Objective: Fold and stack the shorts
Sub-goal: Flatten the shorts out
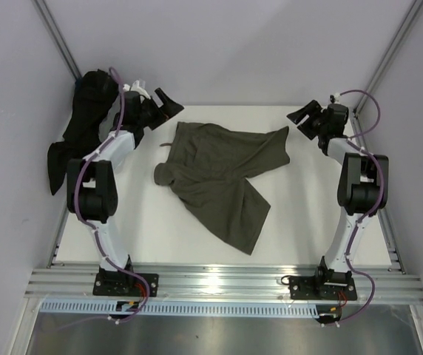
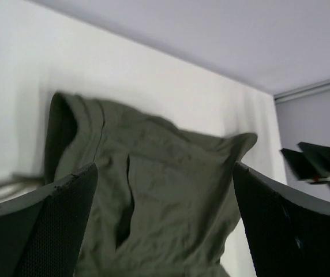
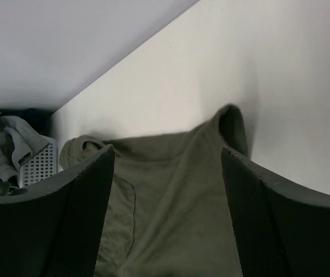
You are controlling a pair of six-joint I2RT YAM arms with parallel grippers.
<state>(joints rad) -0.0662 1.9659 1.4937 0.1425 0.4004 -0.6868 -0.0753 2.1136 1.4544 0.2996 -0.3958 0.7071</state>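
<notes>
The robot's right gripper should next move back and down, past the other leg of the shorts, onto the hem corner of the front leg, because that corner sticks out over bare table.
The olive-green shorts (image 1: 219,174) lie rumpled and spread on the white table (image 1: 300,222). One leg points toward the back right, the other toward the front. A drawstring loop (image 2: 9,187) sticks out at their left edge. My left gripper (image 1: 168,103) hovers just off the shorts' back left corner, open, with the cloth (image 2: 165,173) showing below between its fingers (image 2: 49,225). My right gripper (image 1: 302,117) hangs just off the back right leg tip, also open, over the fabric (image 3: 171,196). Neither gripper holds anything.
A heap of dark clothes (image 1: 82,129) drapes over the table's left edge, behind the left arm. In the right wrist view a white mesh basket (image 3: 38,166) with grey cloth (image 3: 3,150) stands at the far left. Walls close in on the table at the back and sides.
</notes>
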